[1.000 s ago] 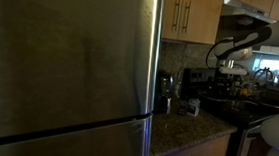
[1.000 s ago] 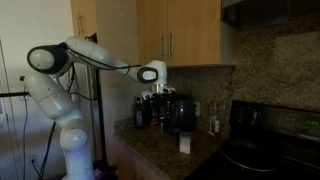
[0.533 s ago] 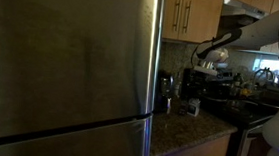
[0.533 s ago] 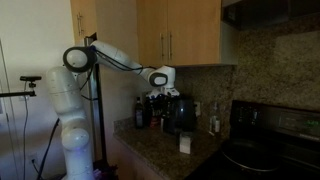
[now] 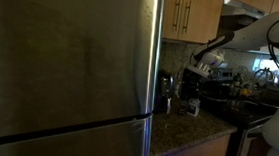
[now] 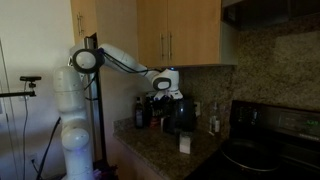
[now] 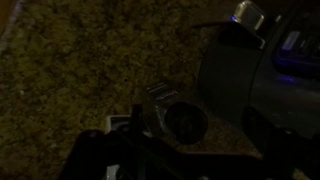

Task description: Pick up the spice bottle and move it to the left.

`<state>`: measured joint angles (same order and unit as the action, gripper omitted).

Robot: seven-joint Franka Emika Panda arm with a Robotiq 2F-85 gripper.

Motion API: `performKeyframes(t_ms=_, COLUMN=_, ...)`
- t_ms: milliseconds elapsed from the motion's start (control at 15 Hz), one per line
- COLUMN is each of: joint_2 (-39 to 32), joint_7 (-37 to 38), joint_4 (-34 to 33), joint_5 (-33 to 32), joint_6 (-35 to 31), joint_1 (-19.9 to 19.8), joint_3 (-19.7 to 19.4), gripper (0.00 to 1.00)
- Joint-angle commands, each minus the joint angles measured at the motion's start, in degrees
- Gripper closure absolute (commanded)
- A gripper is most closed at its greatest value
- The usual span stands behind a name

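The robot's gripper needs to come down until its fingers are on both sides of the bottle's round dark top [image 7: 186,122], and then it should close on that top.
The wrist view is very dark. It shows a small jar or bottle with a round dark top [image 7: 185,122] from above, standing on the speckled granite counter [image 7: 90,70]; this seems to be the spice bottle. My gripper [image 7: 200,135] hangs above it with its dark fingers spread on either side, open and empty. In both exterior views the gripper [image 6: 165,84] [image 5: 203,65] hovers over the items beside the black coffee maker [image 6: 181,112] [image 5: 194,84]. I cannot single out the bottle in those views.
A dark bottle [image 6: 140,112] stands left of the coffee maker and a clear bottle [image 6: 213,118] to its right. A small white object [image 6: 185,143] lies near the counter edge. A steel fridge [image 5: 65,62] fills one view beside a silver canister [image 5: 165,90]. Cabinets [image 6: 180,35] hang overhead and a stove [image 6: 265,155] is nearby.
The arm has reached further along the counter and come down a little, so the gripper is now closer over the coffee maker area. The objects on the counter have not moved.
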<state>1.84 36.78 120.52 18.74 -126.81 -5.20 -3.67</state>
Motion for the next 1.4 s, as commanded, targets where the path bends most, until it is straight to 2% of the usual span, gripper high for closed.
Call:
performKeyframes(t_ms=0, joint_2=-6.38, joint_7=6.67, joint_4=-2.80, joint_5=2.38, joint_6=-9.55, joint_1=0.72, joint_3=0.11, gripper=0.00)
performKeyframes(t_ms=67, joint_2=-7.72, joint_7=9.78, joint_4=-3.11, joint_5=0.06, joint_6=-11.54, joint_1=1.05, joint_3=-0.04, gripper=0.00)
performKeyframes(t_ms=200, joint_2=-9.25, joint_7=15.48, joint_4=-3.90, joint_5=-3.44, joint_6=-10.39, joint_1=1.63, joint_3=-0.65, gripper=0.00)
performKeyframes(t_ms=267, joint_2=-7.40, joint_7=11.34, joint_4=-2.12, joint_5=-1.38, joint_6=-10.44, joint_1=1.30, joint_3=-0.37, gripper=0.00)
performKeyframes(t_ms=600, joint_2=-7.97, joint_7=12.22, joint_4=-2.38, joint_5=-1.84, joint_6=-10.45, joint_1=1.47, joint_3=-0.40, gripper=0.00)
performKeyframes(t_ms=733, joint_2=-9.83, joint_7=12.07, joint_4=-2.20, joint_5=-1.95, joint_6=-12.57, joint_1=1.59, joint_3=-0.35, gripper=0.00)
performKeyframes(t_ms=1067, joint_2=-13.16, joint_7=10.80, joint_4=-2.50, joint_5=1.53, joint_6=-16.06, joint_1=1.77, joint_3=0.13, gripper=0.00)
performKeyframes(t_ms=1133, joint_2=-13.63, joint_7=11.26, joint_4=-2.58, joint_5=1.25, joint_6=-16.32, joint_1=1.93, joint_3=-0.01, gripper=0.02)
performKeyframes(t_ms=1200, joint_2=-13.99, joint_7=11.11, joint_4=-2.67, joint_5=1.14, joint_6=-16.18, joint_1=1.91, joint_3=-0.09, gripper=0.27)
performKeyframes(t_ms=1267, joint_2=-14.24, joint_7=10.96, joint_4=-2.68, joint_5=1.21, joint_6=-16.03, joint_1=1.86, joint_3=-0.10, gripper=0.27)
performKeyframes(t_ms=1333, joint_2=-14.37, joint_7=10.93, joint_4=-2.67, joint_5=1.18, joint_6=-15.96, joint_1=1.83, joint_3=-0.14, gripper=0.35)
